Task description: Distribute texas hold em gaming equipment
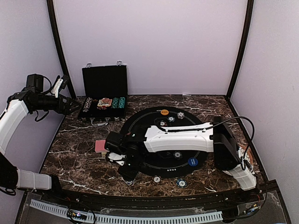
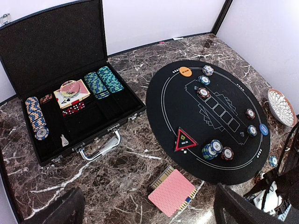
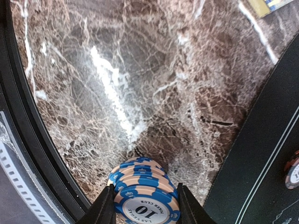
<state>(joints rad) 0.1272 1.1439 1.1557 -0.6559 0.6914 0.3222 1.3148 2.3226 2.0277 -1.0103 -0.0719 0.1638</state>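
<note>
My right gripper needs to carry the chips to the bare mat beside the red triangle token (image 2: pixel 185 139) and let go of them there, because that spot is farther from the table's front edge than the gripper is.
My right gripper (image 3: pixel 145 212) is shut on a short stack of blue-and-peach poker chips (image 3: pixel 142 182) marked 10, low over the marble just left of the round black mat (image 3: pixel 261 154). In the top view that gripper (image 1: pixel 127 175) is near the table's front edge. A red-backed card deck (image 2: pixel 172 191) lies on the marble beside the mat. On the mat are a red triangle token (image 2: pixel 185 139), an orange disc (image 2: pixel 185 72), a blue disc (image 2: pixel 264 129) and several chips (image 2: pixel 213 150). My left gripper (image 1: pixel 74 105) hangs open and empty, high at the far left.
An open black case (image 2: pixel 70 56) at the back left holds chip rows, cards and dice. A white patterned plate (image 2: pixel 281 107) sits at the right edge. Two loose chips (image 1: pixel 157 179) lie by the front rail (image 1: pixel 140 198). My right arm (image 1: pixel 182 135) spans the mat.
</note>
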